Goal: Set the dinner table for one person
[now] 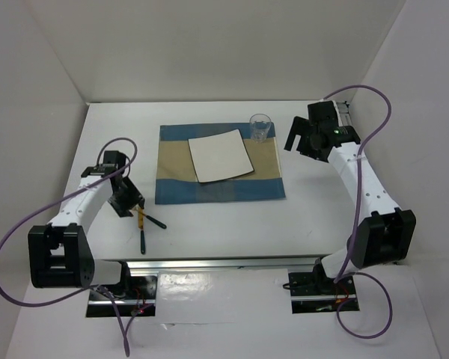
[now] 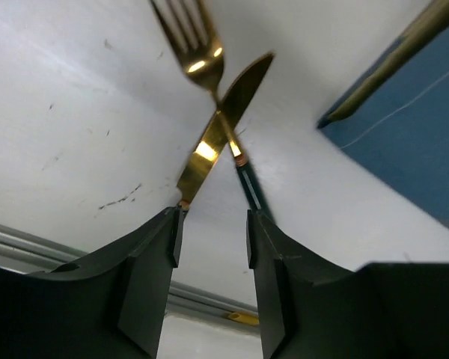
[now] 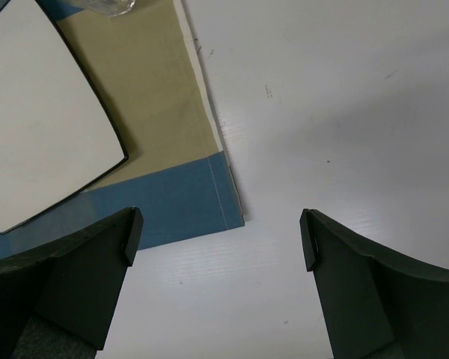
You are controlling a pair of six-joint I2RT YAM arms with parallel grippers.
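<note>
The fork's dark handle (image 2: 254, 188) lies below my left gripper and to its right in the top view, clear of the knife (image 2: 213, 134), so I should lower my fingers that way.
The dinner table (image 1: 232, 224) is a wide white tabletop. A blue-and-tan placemat (image 1: 218, 173) lies at its middle with a square black-rimmed white plate (image 1: 221, 155) on it and a clear glass (image 1: 260, 127) at the mat's far right corner. A gold fork (image 2: 198, 45) and a gold knife (image 2: 213, 134) lie crossed on the table left of the mat, and show in the top view (image 1: 142, 224). My left gripper (image 2: 213, 224) is open and empty, its fingertips still well above the cutlery. My right gripper (image 3: 218, 239) is open and empty above the table off the mat's right edge.
The placemat's blue corner (image 2: 404, 134) lies just right of the cutlery. The mat (image 3: 172, 202), plate (image 3: 37, 134) and glass base (image 3: 108, 6) show in the right wrist view. White walls enclose the table on three sides. A metal rail (image 1: 224, 263) runs along the near edge.
</note>
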